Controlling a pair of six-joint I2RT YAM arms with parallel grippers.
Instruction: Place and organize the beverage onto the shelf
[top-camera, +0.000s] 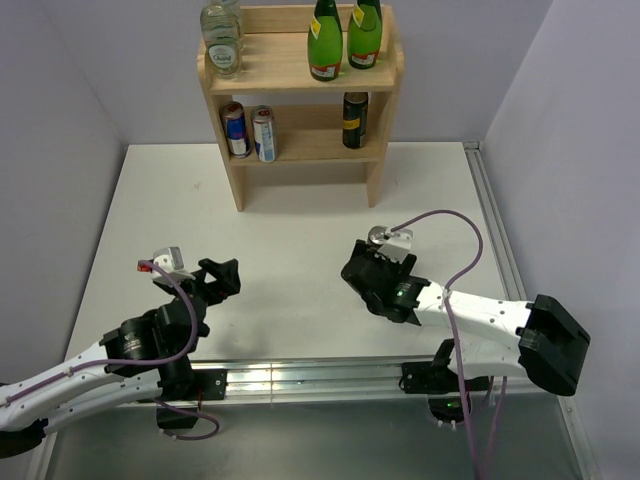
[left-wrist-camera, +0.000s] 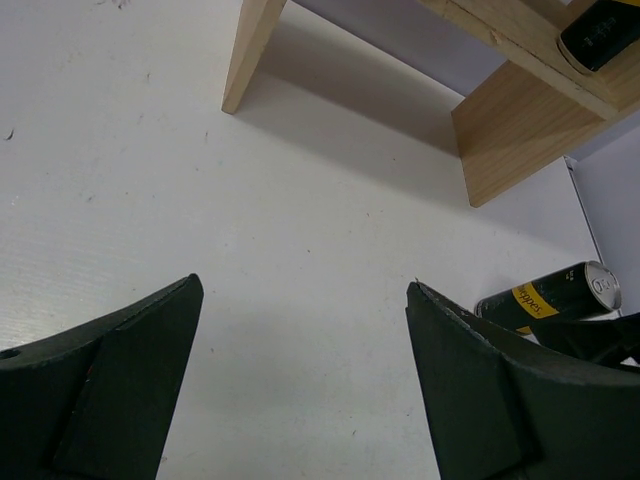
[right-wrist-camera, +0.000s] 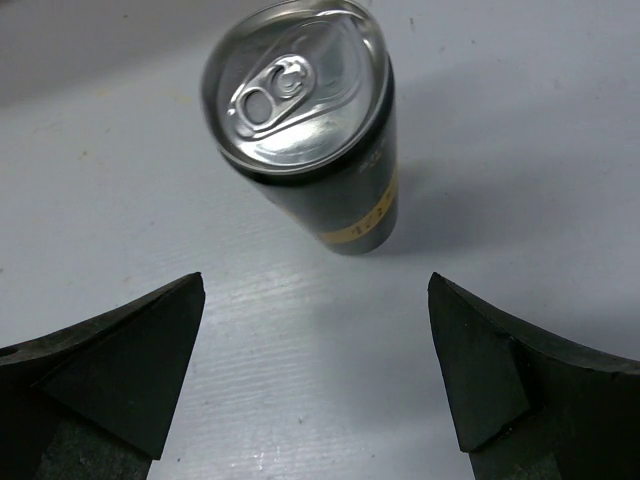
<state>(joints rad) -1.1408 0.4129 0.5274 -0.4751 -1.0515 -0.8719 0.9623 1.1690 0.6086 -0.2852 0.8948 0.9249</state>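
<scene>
My right gripper should move down and outward next until its open fingers are on both sides of the can, because the upright can (top-camera: 377, 238) is still beyond my fingertips.
A black beverage can (right-wrist-camera: 320, 150) with a yellow band and a silver top stands upright on the white table. It is just ahead of my right gripper (right-wrist-camera: 315, 285), which is open, with nothing between its fingers. The left wrist view catches the same can (left-wrist-camera: 545, 300) at its right edge. My left gripper (left-wrist-camera: 305, 285) is open over bare table, well left of the can. The wooden shelf (top-camera: 290, 70) stands at the far side of the table. From above, the left gripper (top-camera: 222, 275) and right gripper (top-camera: 358, 268) sit near the front.
The shelf's top tier holds clear glass bottles (top-camera: 221, 40) at the left and two green bottles (top-camera: 325, 45) at the right. The middle tier holds two cans (top-camera: 250, 130) at the left and a dark can (top-camera: 355, 118) at the right. Grey walls enclose the table.
</scene>
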